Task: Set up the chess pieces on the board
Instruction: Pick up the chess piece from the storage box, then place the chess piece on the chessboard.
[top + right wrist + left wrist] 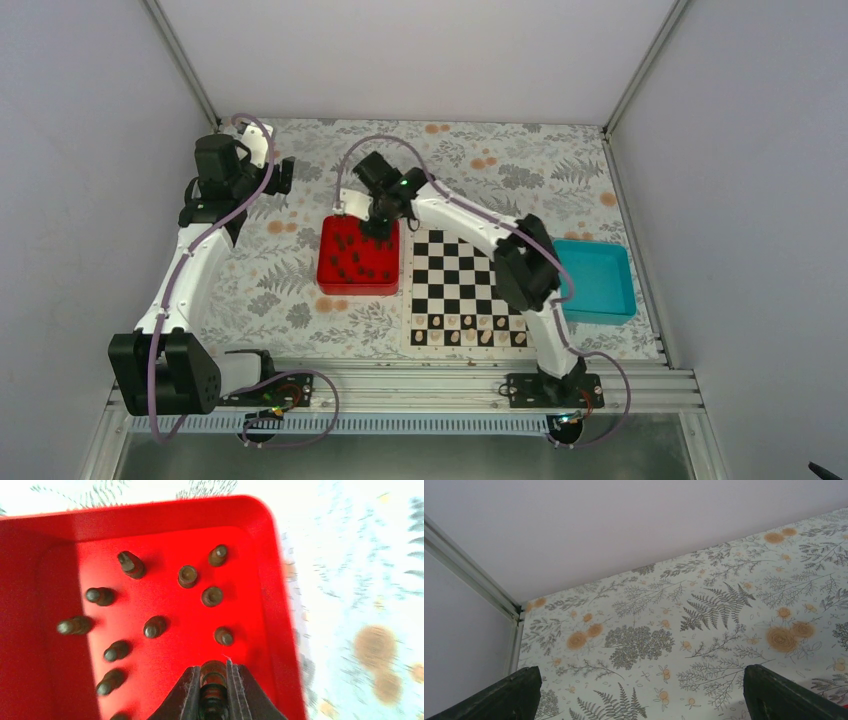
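Observation:
I should next move my right gripper from above the tray across to the board's far row (pixel 462 239) and lower to release the dark piece, since pale ones line the board's near edge.
Several dark brown chess pieces (pixel 187 576) stand in a red tray (pixel 270 580), which also shows as the red tray (pixel 328 272) in the top view, left of the board (pixel 466 290). My right gripper (pixel 214 672) is up above the tray's far right part, shut on one dark chess piece (pixel 213 669) between its fingers. From above, the right gripper (pixel 379 226) sits over the tray's back edge. A row of pale pieces (pixel 470 336) lines the board's near edge. My left gripper (pixel 639 692) is open with nothing in it, over the patterned cloth at the far left (pixel 283 176).
A teal tray (pixel 598 280) sits right of the board, beside the right arm's elbow (pixel 525 265). White walls close in the back and both sides. A metal rail runs along the near edge.

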{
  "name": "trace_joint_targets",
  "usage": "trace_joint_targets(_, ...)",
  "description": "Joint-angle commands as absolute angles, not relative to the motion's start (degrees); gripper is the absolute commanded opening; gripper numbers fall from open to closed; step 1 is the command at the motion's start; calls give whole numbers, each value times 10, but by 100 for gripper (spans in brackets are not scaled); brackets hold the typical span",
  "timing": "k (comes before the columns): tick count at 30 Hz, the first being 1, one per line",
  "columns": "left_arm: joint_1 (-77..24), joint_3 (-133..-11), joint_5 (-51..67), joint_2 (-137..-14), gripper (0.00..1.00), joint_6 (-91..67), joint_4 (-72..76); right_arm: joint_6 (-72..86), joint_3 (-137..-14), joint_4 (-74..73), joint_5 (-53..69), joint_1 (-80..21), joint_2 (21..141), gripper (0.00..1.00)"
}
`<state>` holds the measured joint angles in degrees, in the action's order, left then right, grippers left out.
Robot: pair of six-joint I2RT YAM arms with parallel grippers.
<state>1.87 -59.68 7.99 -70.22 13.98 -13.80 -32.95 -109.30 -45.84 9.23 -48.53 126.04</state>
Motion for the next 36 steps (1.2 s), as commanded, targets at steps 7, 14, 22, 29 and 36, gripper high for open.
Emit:
trace_joint_targets(7,23,-596,85,-694,100,141,-124,-323,-957,-439,104,-354,1052,4)
trace_joint_targets(14,22,-596,88,-694,100,140,-124,-340,-809,-377,117,-269,999,5)
trace_joint_targets(22,23,-598,94,-693,100,139,-128,-347,-727,-331,122,-239,1010,5)
trace_joint_targets(29,23,-599,93,-691,100,139,-131,-353,-712,-310,102,-232,1036,5)
trace_joint_targets(36,23,-600,95,-691,100,138,-130,-361,-703,-304,85,-222,1044,5)
